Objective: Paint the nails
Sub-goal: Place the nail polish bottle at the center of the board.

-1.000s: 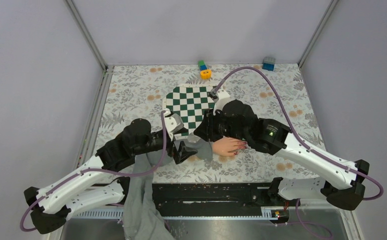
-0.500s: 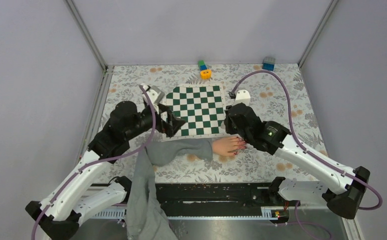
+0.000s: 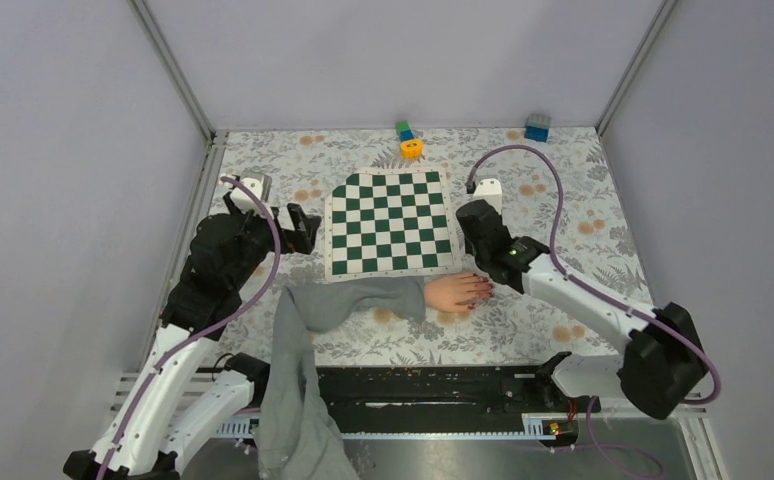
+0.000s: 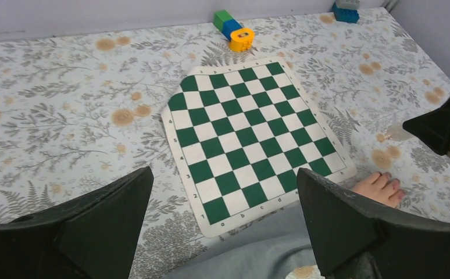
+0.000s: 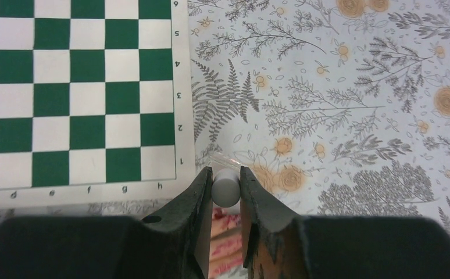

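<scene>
The robot's right gripper needs to go down to the cloth (image 5: 213,150) beside the chessboard's near corner and let go of the clear nail polish bottle (image 5: 225,189) there, as that clear spot is below the gripper.
A pale hand (image 3: 453,293) with a grey sleeve (image 3: 358,302) lies palm down on the floral cloth, just below the chessboard's near right corner. Its dark red nails (image 3: 483,292) point right. My right gripper (image 3: 474,268) hangs just behind the fingertips, by the chessboard's right edge, shut on a small clear nail polish bottle with a white cap (image 5: 225,189). The red nails (image 5: 218,216) show between its fingers in the right wrist view (image 5: 225,172). My left gripper (image 3: 303,228) is open and empty, left of the chessboard. In the left wrist view (image 4: 224,174) it looks over the sleeve (image 4: 257,250) towards the hand (image 4: 379,187).
A green and white chessboard mat (image 3: 391,221) lies mid-table. A yellow ring (image 3: 411,148) and a green and blue block (image 3: 403,129) sit at the back. A blue block (image 3: 537,126) is at the back right. Grey walls close in the table.
My left arm has pulled back from the sleeve, up and to the left past the chessboard's left edge. My right arm has drawn in and moved right, to the chessboard's right edge.
</scene>
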Robot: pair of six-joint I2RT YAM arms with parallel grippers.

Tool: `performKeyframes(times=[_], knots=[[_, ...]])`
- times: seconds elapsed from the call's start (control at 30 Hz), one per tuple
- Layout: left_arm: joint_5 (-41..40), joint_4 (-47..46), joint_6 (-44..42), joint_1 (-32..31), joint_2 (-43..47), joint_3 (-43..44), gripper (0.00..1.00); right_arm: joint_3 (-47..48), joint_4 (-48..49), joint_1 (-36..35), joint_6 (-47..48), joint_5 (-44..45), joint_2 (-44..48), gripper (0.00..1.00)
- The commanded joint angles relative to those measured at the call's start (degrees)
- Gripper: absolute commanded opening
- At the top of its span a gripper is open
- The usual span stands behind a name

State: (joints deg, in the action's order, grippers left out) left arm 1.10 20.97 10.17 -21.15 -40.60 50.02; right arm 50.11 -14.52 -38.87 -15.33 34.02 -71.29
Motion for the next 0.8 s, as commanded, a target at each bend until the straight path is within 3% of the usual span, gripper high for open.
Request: performKeyframes(times=[0.0, 0.27, 0.77], knots=[[-4.6, -1.8, -2.8, 0.2, 2.1, -0.4, 0.99, -0.6, 11.5, 2.6, 2.7, -3.0, -5.2, 0.0], [-4.0, -1.5, -3.0, 0.3, 2.2, -0.4, 0.99, -2.3, 20.4, 5.4, 3.0, -8.3, -12.1, 0.0], [-2.7, -1.2, -3.0, 0.3, 1.2, -0.2, 0.99, -6.8, 21.5, 8.5, -0.5, -10.2, -15.4, 0.0]])
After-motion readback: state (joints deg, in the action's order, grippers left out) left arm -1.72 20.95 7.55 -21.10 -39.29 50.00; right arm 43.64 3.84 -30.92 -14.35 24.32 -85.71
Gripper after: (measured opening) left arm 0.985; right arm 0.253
